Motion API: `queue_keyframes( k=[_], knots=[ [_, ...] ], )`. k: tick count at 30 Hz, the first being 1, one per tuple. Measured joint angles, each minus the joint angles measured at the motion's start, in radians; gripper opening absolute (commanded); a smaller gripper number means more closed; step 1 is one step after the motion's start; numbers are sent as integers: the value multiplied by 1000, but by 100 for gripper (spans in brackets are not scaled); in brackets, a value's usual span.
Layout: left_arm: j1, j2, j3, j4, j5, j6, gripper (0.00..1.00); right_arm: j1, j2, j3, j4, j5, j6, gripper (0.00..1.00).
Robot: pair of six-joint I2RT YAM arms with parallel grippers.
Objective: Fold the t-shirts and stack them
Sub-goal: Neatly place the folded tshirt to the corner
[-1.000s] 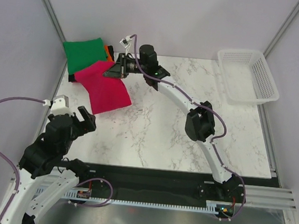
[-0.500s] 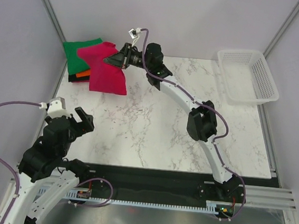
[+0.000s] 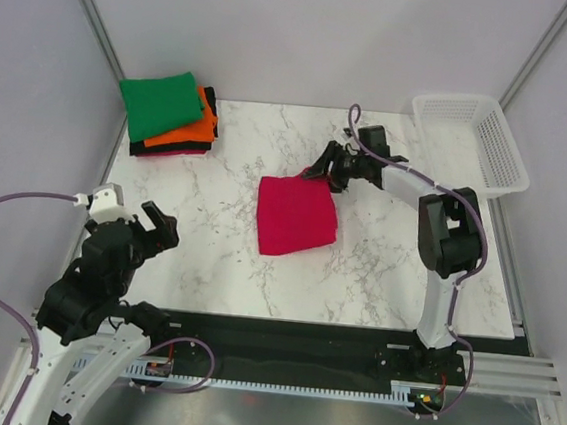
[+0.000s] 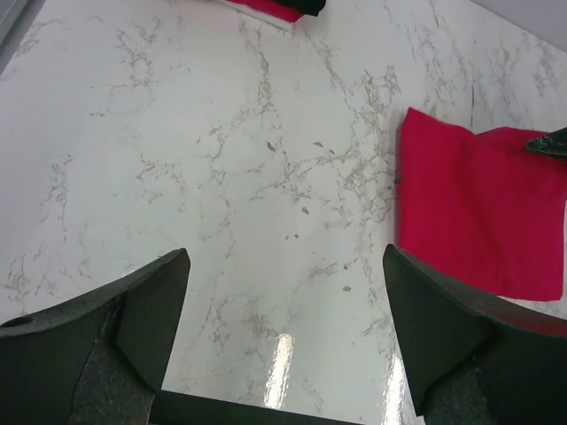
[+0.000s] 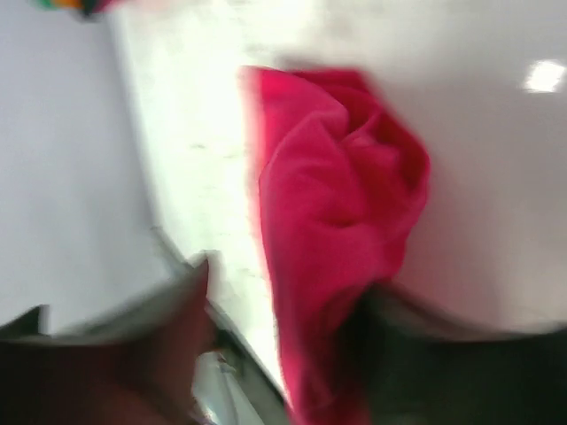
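Note:
The t-shirt's clear facing edge (image 3: 263,198) (image 4: 406,159) is below my left gripper and to its right in the top view. I will move my left gripper across and down onto it next.
The crimson-pink t-shirt (image 3: 296,217) lies folded in a rough square on the middle of the marble table (image 3: 211,236). It also shows in the left wrist view (image 4: 478,208). My right gripper (image 3: 323,170) is at its far right corner. In the blurred right wrist view the jaws stand apart, open, with bunched pink cloth (image 5: 337,221) between them. At the far left corner is a stack of folded t-shirts, green (image 3: 161,98) over orange (image 3: 199,127) over black (image 3: 169,149). My left gripper (image 4: 285,261) hangs open over bare marble near the front left, holding nothing.
A white lattice basket (image 3: 471,140) stands at the far right corner. Grey walls close in the table on the left, back and right. A black rail (image 3: 292,334) runs along the near edge.
My right arm swung from the stack at the far left to the table's middle, bringing the pink shirt along. The shirt now lies on the marble and the jaws have parted. The left arm barely moved.

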State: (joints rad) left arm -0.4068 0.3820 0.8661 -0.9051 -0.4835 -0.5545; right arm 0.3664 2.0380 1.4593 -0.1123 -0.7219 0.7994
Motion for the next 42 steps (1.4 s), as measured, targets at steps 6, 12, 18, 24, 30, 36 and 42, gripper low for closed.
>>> queue_keyframes(
  k=[6,12,18,24,30,36,42],
  knots=[
    [2,241,14,58,109,7,98,-72,73,157,-415,263,-257,98],
    [2,475,-18,301,306,6,100,-20,-26,263,-635,540,-392,98],
    [2,788,-56,640,494,5,100,-24,-277,197,-724,719,-459,98],
    [2,1159,-31,903,610,6,100,-31,-551,-63,-713,681,-466,98],
    [22,1428,90,1072,706,-5,100,-29,-649,-218,-696,558,-463,98],
    [48,1540,136,1250,783,-79,88,-28,-709,-272,-675,508,-465,98],
    [61,1621,121,1437,860,-219,63,-28,-722,-314,-652,496,-468,98]
  ],
)
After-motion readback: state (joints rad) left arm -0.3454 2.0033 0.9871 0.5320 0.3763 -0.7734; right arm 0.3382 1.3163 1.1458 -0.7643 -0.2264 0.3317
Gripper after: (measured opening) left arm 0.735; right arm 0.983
